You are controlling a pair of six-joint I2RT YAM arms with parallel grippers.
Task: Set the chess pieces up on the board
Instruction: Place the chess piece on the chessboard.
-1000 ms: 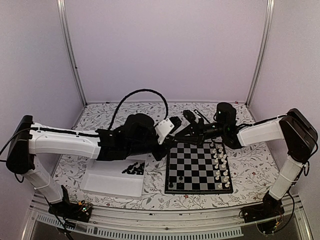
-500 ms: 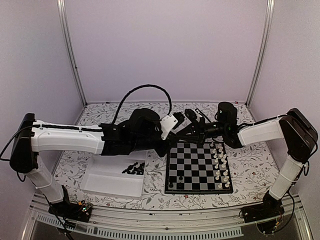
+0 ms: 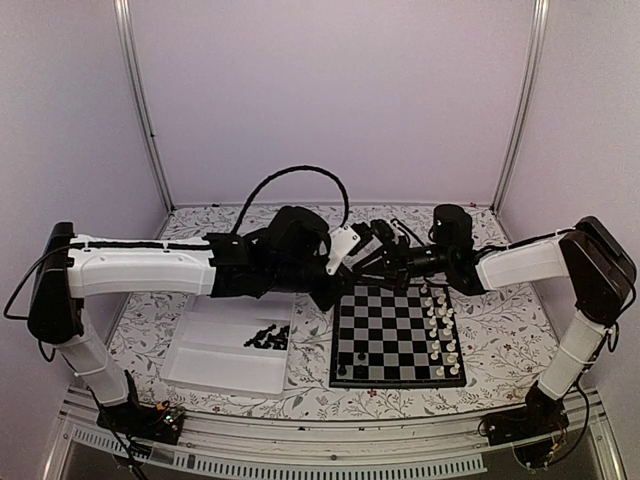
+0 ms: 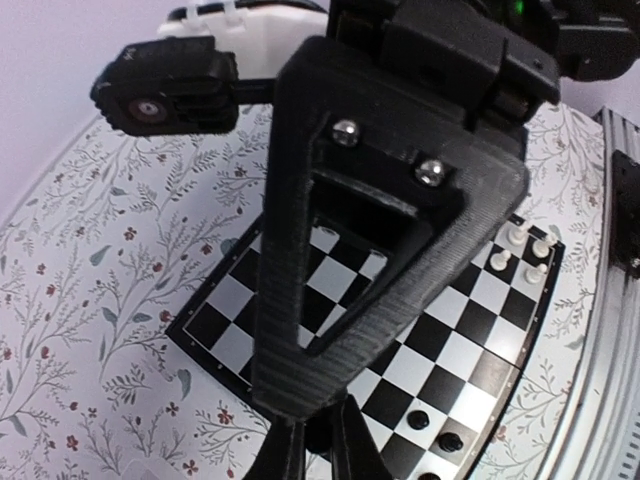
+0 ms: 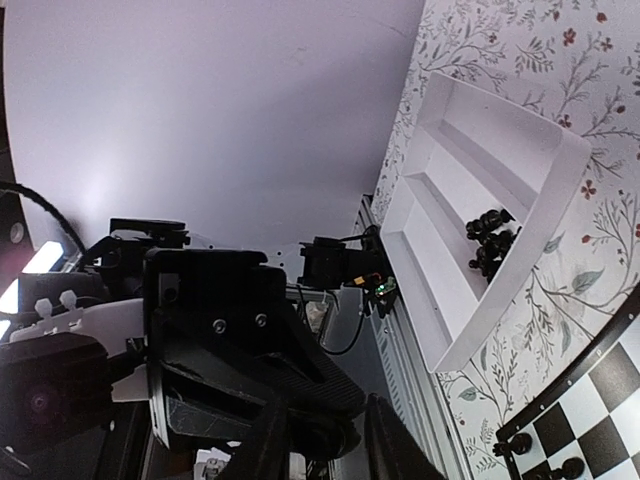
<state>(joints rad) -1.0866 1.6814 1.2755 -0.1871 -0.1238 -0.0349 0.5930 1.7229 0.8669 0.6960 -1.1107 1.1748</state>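
Observation:
I will move my left gripper down and back next to let go of its piece on the empty tray-side edge square (image 3: 347, 349). That square is below my gripper, back by the black pieces.
The board (image 3: 395, 335) lies at centre right. My left gripper (image 3: 328, 298) hangs over its far left corner. In the left wrist view its fingers (image 4: 318, 455) are shut on a small black chess piece (image 4: 320, 432) above the board's edge (image 4: 230, 330). My right gripper (image 3: 366, 260) reaches in from the right, close above the left one. In the right wrist view its fingers (image 5: 325, 450) stand apart, open, around the tip of the left gripper. Loose black pieces (image 3: 267, 338) lie in the tray. Black pieces (image 4: 420, 420) stand at the board's near left corner (image 3: 343, 370).
A white shallow tray (image 3: 215, 360) with dividers lies left of the board; it also shows in the right wrist view (image 5: 470, 170). White chess pieces (image 3: 441, 325) stand in two rows along the board's right side. The flowered tablecloth (image 3: 510, 320) surrounds both.
My left arm has swung right and further from me, its gripper staying over the board's far left corner. The right gripper has stayed nearly still.

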